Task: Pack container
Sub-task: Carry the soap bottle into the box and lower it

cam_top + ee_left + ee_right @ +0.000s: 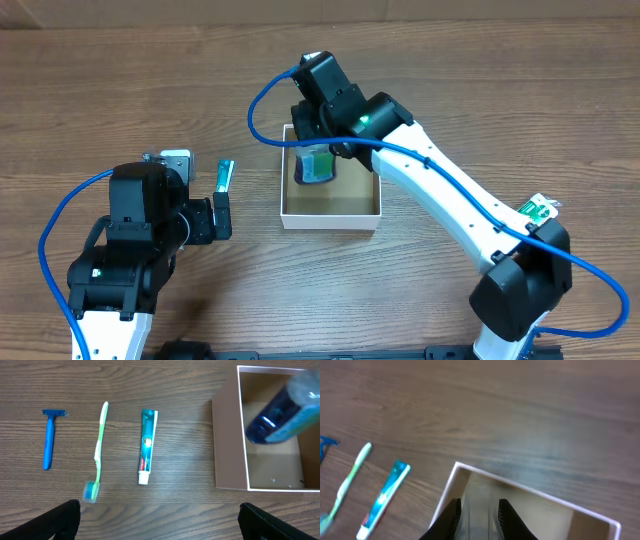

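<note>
The right gripper lowers the blue bottle (316,165) into the container's far end next and releases it there, as it still hangs above the container's bare bottom.
The container (330,216) is a small white-walled box with a brown inside at mid-table; it also shows in the left wrist view (227,445) and the right wrist view (520,487). My right gripper (322,140) is over its far left part, shut on a blue bottle (316,165) that hangs tilted inside the box (280,417). In the right wrist view the jaws (479,515) clamp a pale translucent part of it. My left gripper (222,212) is open and empty left of the box (159,510).
A blue razor (48,437), a green toothbrush (98,450) and a teal toothpaste tube (148,445) lie side by side on the wood left of the box. A small green-and-white packet (537,208) lies at the right, by the right arm.
</note>
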Controlling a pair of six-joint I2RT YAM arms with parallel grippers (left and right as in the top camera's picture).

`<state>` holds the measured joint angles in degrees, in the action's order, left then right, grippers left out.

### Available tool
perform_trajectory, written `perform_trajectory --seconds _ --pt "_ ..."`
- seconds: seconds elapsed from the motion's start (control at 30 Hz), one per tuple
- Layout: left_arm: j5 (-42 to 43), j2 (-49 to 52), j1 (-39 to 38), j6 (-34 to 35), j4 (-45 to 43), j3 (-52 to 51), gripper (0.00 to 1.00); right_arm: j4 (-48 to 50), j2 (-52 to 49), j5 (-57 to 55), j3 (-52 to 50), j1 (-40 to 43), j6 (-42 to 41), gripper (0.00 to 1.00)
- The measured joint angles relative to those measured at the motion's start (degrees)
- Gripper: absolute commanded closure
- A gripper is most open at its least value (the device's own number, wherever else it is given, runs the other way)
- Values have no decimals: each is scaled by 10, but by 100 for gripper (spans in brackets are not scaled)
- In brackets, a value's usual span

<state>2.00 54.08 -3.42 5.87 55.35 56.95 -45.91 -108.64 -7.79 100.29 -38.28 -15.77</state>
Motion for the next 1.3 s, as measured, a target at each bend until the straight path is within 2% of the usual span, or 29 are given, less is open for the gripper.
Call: perform_trajectory --seconds 0.23,0.53,0.83,1.0,1.03,1.13,1.27,1.3 --pt "0 1 0 0 0 0 0 67 -1 -33 0 0 -3 96" --pt "0 1 0 0 0 0 0 71 -6 -51 0 1 -3 96" --pt "0 1 0 0 0 0 0 82 -83 -53 0 2 -5 96" --pt "0 1 0 0 0 0 0 92 -91 -53 -2 5 -5 96" --pt "0 1 0 0 0 0 0 94 -91 -52 -2 7 -5 95" --pt "0 1 0 0 0 0 0 85 -91 -53 -2 15 -5 65" --pt "0 1 0 0 0 0 0 74 -90 -52 -2 22 -5 47" --pt "0 1 0 0 0 0 0 73 -90 -50 -2 23 -6 45"
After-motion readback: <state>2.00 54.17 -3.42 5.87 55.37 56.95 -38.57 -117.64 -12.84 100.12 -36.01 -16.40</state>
